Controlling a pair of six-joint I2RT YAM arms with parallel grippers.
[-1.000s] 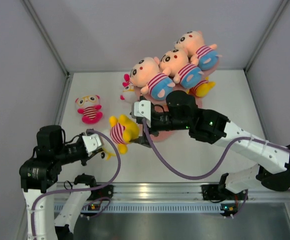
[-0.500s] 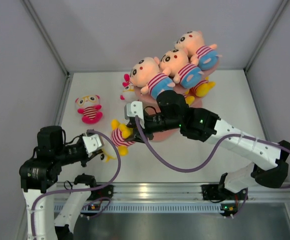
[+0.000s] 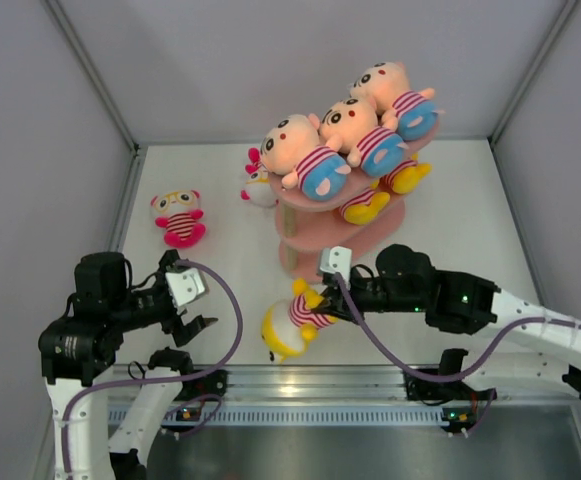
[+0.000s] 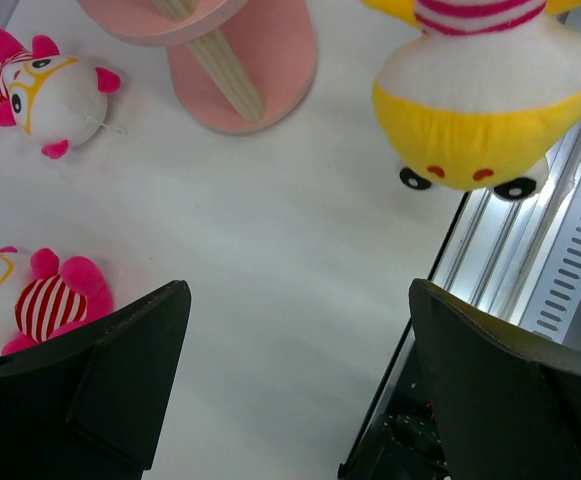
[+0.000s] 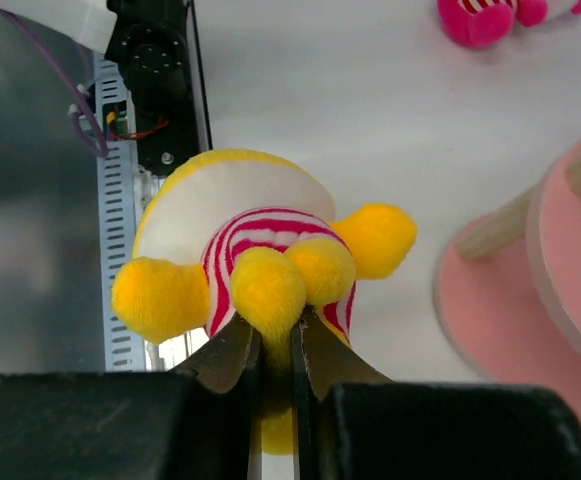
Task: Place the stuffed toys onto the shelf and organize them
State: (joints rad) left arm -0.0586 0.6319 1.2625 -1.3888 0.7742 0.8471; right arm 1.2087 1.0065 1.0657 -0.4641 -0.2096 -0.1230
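The robot's right gripper will next turn outward, lay the toy headfirst on the middle shelf's bare end (image 3: 307,235) (image 5: 578,245), beside the yellow toys, and let go, since that end lies outward of it.
A yellow stuffed toy (image 3: 292,325) in a pink-and-white striped shirt hangs head-down near the table's front edge. My right gripper (image 3: 322,308) is shut on one of its yellow legs; in the right wrist view the gripper (image 5: 278,345) pinches that leg below the toy's body (image 5: 240,240). The pink shelf (image 3: 330,235) stands at the back centre. Three peach toys (image 3: 300,150) lie on its top tier and two yellow ones (image 3: 365,207) on the middle tier. My left gripper (image 3: 192,300) stands open and empty at the front left, over bare table (image 4: 295,300).
A pink-legged toy (image 3: 178,218) lies on the table at the left, also in the left wrist view (image 4: 40,300). A white toy with pink ears (image 3: 258,185) lies beside the shelf's left end. Grey walls enclose the table; a metal rail (image 3: 370,380) runs along the front.
The right gripper shut on the yellow toy's leg and carried it from beside the shelf toward the front edge. The left gripper opened.
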